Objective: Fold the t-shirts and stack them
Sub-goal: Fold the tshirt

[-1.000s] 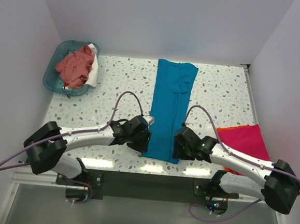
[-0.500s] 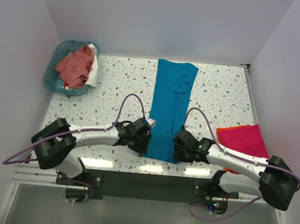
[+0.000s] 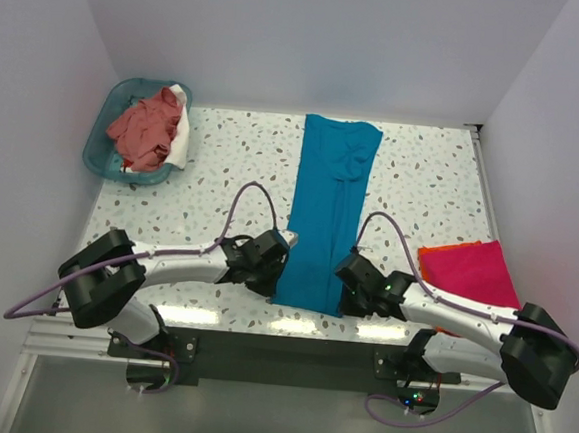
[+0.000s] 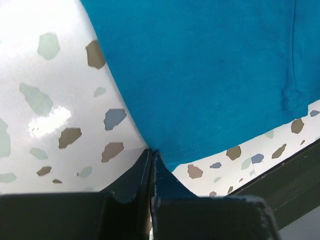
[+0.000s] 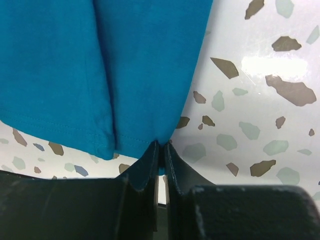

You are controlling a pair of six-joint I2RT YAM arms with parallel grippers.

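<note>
The right gripper next lifts the t-shirt's hem corner, carries it outward and down, and releases it on the t-shirt's far half (image 3: 358,190), as that lies outward of the gripper.
The teal-blue t-shirt (image 3: 325,214) lies as a long narrow strip down the middle of the table, collar end far, hem near. My left gripper (image 3: 276,284) is shut on the hem's near-left corner; in the left wrist view its fingertips (image 4: 151,151) pinch the teal cloth (image 4: 200,75). On the near-right corner my right gripper (image 3: 344,299) is shut, and the right wrist view shows the cloth (image 5: 125,65) caught between that gripper's (image 5: 161,144) tips. A folded magenta-pink t-shirt (image 3: 471,273) lies at the right on an orange one (image 3: 445,248).
A translucent teal basket (image 3: 106,127) stands at the far left corner with a salmon-pink t-shirt (image 3: 146,127) and a white one (image 3: 180,146) heaped in it. White walls close in the sides and back. The table's dark front edge (image 4: 300,180) runs just in front of the hem.
Both grippers have gone from open to shut, each taking hold of a hem corner of the teal t-shirt. The arms shifted slightly toward the near edge.
</note>
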